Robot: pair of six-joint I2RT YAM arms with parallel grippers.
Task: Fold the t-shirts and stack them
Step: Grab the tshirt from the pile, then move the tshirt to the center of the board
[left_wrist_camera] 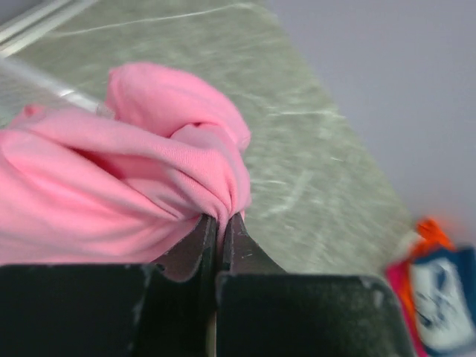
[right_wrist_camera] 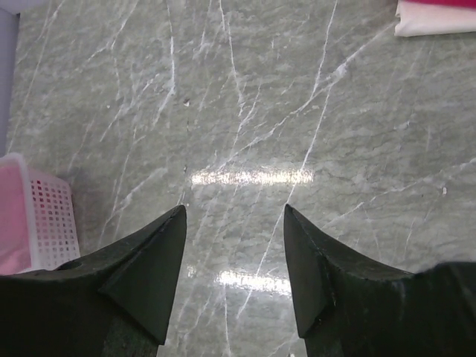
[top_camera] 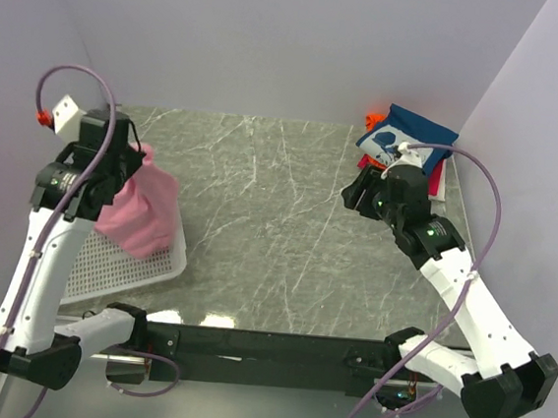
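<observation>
The left gripper swings up toward the table's middle, to its right in the top view, next. It releases the pink t-shirt's fold there, as that part is bare.
A pink t-shirt (top_camera: 146, 208) hangs bunched from my left gripper (top_camera: 132, 158), lifted over the white basket (top_camera: 139, 275) at the left. In the left wrist view my left gripper (left_wrist_camera: 221, 218) is shut on a fold of the pink t-shirt (left_wrist_camera: 141, 171). A stack of folded shirts (top_camera: 409, 141), dark blue on top, lies at the far right corner; it shows blurred in the left wrist view (left_wrist_camera: 439, 297). My right gripper (top_camera: 358, 191) hovers left of the stack, open and empty, over bare table in the right wrist view (right_wrist_camera: 234, 212).
The grey marble table (top_camera: 277, 229) is walled by pale panels at the back and sides. The white mesh basket also shows at the left edge of the right wrist view (right_wrist_camera: 48, 223) with pink cloth in it. A white folded edge (right_wrist_camera: 435, 22) lies at its top right.
</observation>
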